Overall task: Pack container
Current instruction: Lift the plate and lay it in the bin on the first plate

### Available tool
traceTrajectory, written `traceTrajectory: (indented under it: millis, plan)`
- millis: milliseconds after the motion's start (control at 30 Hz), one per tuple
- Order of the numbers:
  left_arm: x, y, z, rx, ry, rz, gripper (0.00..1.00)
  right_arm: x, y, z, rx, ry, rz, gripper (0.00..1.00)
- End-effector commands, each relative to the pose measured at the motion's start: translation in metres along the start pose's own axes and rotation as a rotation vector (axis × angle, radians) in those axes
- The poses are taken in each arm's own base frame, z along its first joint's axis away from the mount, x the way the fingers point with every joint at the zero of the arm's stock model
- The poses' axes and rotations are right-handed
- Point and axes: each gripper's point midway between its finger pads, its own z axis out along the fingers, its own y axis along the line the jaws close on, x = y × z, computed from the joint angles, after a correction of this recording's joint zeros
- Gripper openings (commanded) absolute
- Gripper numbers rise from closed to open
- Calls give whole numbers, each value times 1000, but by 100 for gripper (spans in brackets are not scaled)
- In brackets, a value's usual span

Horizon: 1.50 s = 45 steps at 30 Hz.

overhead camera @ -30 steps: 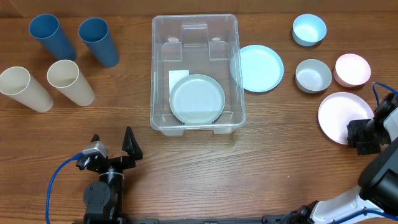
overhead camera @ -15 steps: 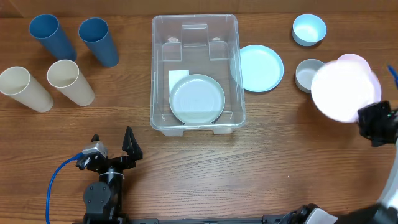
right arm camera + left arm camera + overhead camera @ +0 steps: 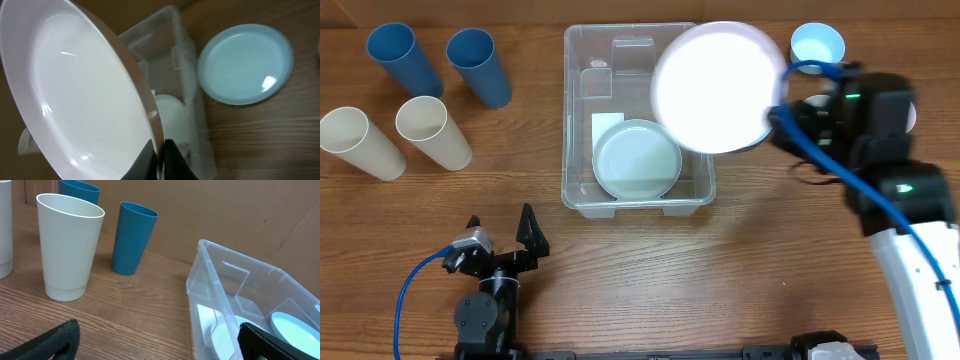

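Observation:
The tilted pink plate should become level over the whitish plate in the bin as my right gripper next crosses the bin's side and goes down.
The container is a clear bin at the table's middle, with a whitish plate lying flat inside. My right gripper is shut on the rim of a pink plate. It holds the plate tilted above the bin's right wall and back right corner. In the right wrist view the fingers pinch the plate edge, with the bin below. My left gripper is open and empty near the front edge; its view shows the bin to the right.
Two blue cups and two cream cups stand at the back left. A light blue bowl is at the back right. A light blue plate lies on the table right of the bin.
My right gripper lifted the pink plate off the table at the far right. It carried the plate left until it was over the bin's right side. The left arm has not moved.

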Motion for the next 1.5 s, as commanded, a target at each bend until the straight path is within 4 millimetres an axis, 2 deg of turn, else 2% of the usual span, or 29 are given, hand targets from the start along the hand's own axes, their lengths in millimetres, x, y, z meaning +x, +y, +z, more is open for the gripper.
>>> traceTrajectory:
  millis: [0,67,133,300,400,533,700,1067,1133,1200,1300,1467]
  plan:
    - [-1,0,0,3,-5,-8,100,7,31,22,27,-29,-66,7]
    - [-1,0,0,4,-5,-8,100,24,40,48,51,7,-105,7]
    - [-1,0,0,3,-5,-8,100,39,39,71,82,57,-123,7]
    - [-1,0,0,4,-5,-8,100,75,24,126,148,185,-142,7]
    - [-1,0,0,3,-5,-7,100,86,18,145,167,218,-148,7]
    - [-1,0,0,3,-5,-7,100,104,0,172,216,279,-145,7]
    - [-1,0,0,3,-5,-7,100,121,-16,190,259,334,-142,6]
    - [-1,0,0,3,-5,-8,100,127,-18,192,266,351,-149,7]
    - [-1,0,0,3,-5,-7,100,131,-15,192,259,358,-167,42]
    - [-1,0,0,3,-5,-8,100,136,-11,192,249,367,-199,65]
    - [-1,0,0,3,-5,-7,100,141,-9,191,246,382,-229,76]
    - [-1,0,0,3,-5,-7,100,136,-2,189,236,377,-239,79]
